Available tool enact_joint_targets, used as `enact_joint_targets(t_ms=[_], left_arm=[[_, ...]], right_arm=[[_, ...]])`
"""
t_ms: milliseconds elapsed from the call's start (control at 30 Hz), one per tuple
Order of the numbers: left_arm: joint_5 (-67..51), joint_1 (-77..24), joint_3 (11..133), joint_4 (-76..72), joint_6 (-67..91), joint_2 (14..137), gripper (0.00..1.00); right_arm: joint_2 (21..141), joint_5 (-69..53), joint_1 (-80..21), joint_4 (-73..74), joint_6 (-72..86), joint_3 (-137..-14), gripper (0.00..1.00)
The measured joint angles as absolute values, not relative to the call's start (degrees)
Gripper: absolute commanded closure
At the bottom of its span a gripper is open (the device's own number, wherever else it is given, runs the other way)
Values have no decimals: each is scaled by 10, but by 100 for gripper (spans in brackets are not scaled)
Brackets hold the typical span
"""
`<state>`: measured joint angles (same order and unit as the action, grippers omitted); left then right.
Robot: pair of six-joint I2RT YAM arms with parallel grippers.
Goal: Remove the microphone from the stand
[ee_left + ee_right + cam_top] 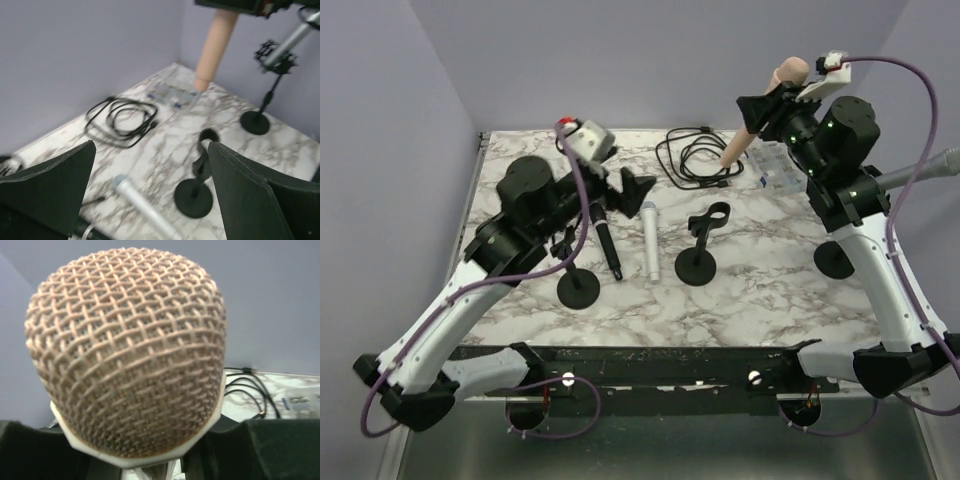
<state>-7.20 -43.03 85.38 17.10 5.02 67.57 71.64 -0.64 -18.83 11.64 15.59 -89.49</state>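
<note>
I should next swing my right gripper left in the top view, down into the gap of bare tabletop between the black and silver microphones.
My right gripper (767, 108) is shut on a tan microphone (760, 112) and holds it tilted, high above the back right of the table. Its mesh head fills the right wrist view (125, 355), with the gripper (150, 467) just below it. The same microphone hangs at the top of the left wrist view (215, 45). An empty black stand (698, 262) with an open clip stands mid-table; it also shows in the left wrist view (197, 190). My left gripper (632, 190) is open and empty above a silver microphone (649, 240) lying flat, which shows between the open fingers of that gripper (155, 200) in its wrist view (145, 207).
A black microphone (606, 238) lies beside a second stand base (578, 288). A third stand (833, 258) at the right holds a grey microphone (292, 40). A coiled black cable (695, 155) and a clear plastic box (775, 168) lie at the back.
</note>
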Motion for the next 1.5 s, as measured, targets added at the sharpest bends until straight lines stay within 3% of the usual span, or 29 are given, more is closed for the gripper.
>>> enact_joint_targets(t_ms=[233,367,633,1033,1500], left_arm=[[75,-368,583,52,-8,441,1],[146,-368,507,-19,-50,376,2],[215,-368,477,-86,-104,357,2],[223,-370,477,-102,-105,351,1],[224,-376,472,-105,-104,347,1]], right_arm=[[814,-32,-272,125,201,-943,99],[893,-38,-318,137,227,-989,99],[1052,-42,-369,218,268,-1041,98],[1233,2,-442,342,286,-1115,89],[1291,103,-479,383,285,-1152,56]])
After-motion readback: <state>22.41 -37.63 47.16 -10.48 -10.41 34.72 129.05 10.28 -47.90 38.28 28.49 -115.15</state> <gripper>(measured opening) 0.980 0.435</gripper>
